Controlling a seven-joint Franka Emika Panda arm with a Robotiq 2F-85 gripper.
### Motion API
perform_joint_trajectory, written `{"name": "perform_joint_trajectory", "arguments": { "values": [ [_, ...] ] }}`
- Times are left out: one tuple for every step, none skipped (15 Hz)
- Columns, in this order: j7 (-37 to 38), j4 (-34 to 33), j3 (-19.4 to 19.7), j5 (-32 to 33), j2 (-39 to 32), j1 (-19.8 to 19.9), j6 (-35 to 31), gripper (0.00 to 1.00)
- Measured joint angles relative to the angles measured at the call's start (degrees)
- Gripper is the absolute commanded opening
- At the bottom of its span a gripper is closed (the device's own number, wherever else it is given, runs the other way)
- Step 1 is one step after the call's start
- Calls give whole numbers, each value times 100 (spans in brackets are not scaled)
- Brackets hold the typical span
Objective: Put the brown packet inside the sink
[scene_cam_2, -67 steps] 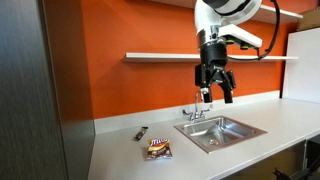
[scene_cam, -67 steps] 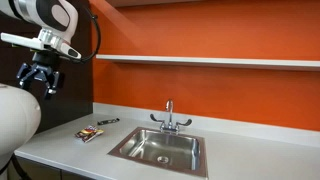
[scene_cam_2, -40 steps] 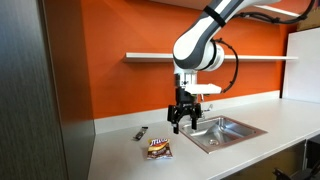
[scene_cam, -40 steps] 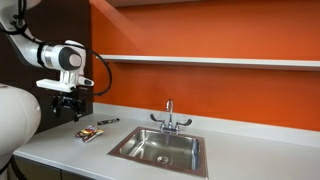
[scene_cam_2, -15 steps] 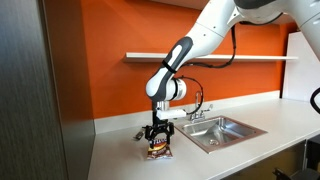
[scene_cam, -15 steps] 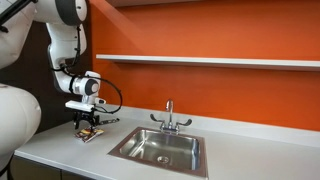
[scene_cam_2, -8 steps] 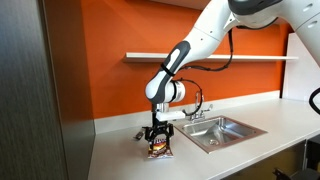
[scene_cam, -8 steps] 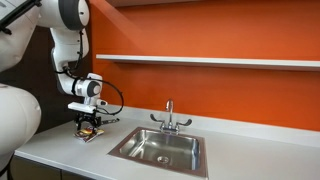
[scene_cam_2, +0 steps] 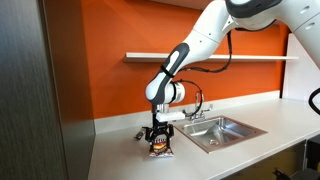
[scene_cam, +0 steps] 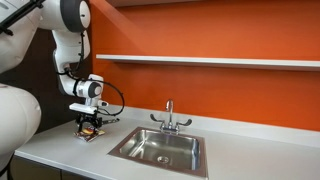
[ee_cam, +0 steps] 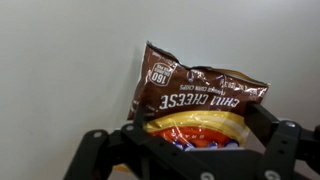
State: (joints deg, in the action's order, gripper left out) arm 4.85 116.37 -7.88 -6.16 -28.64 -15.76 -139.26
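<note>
My gripper stays low over the brown packet and closes its open fingers across the packet's middle (scene_cam_2: 160, 147) (ee_cam: 197, 120) next, because one finger already stands at each side.
The brown packet (ee_cam: 195, 100), a chip bag with red and yellow print, lies on the grey counter left of the sink (scene_cam: 128, 150). It shows in both exterior views (scene_cam: 88, 134) (scene_cam_2: 158, 150). My gripper (ee_cam: 203, 135) points straight down onto it, one open finger on either side of the bag. In both exterior views the gripper (scene_cam: 89, 127) (scene_cam_2: 158, 141) sits low on the counter over the packet. The sink (scene_cam_2: 204, 141) is empty, a short way to the side.
A thin dark pen-like object (scene_cam: 108, 121) (scene_cam_2: 141, 133) lies on the counter just behind the packet. The chrome faucet (scene_cam: 169, 115) stands at the sink's rear edge. An orange wall with a shelf (scene_cam: 200, 61) runs behind the counter. A dark cabinet (scene_cam_2: 40, 100) stands at the counter's end.
The arm came down from high above the counter to the packet. In the last second it has stayed on the packet, and the fingers are still wide open.
</note>
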Motion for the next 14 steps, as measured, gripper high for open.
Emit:
{"name": "perform_joint_trajectory", "arguments": {
  "values": [
    [3,-5,7,0,-6,0,0,71],
    [9,-7,15,0,-9,0,0,68],
    [12,-8,22,0,-11,0,0,60],
    [16,-10,29,0,-11,0,0,52],
    [19,-12,36,0,-11,0,0,45],
    [24,-15,43,0,-11,0,0,37],
    [27,-19,49,0,-11,0,0,31],
    [31,-25,57,1,-11,0,0,23],
    [33,-32,66,1,-11,0,2,16],
    [34,-38,80,1,-10,0,3,9],
    [38,-48,87,1,-7,0,11,6],
    [45,-58,89,1,-5,0,17,6],
    [49,-62,91,1,-4,0,18,2],
    [54,-71,91,1,5,0,21,0]
  ]
}}
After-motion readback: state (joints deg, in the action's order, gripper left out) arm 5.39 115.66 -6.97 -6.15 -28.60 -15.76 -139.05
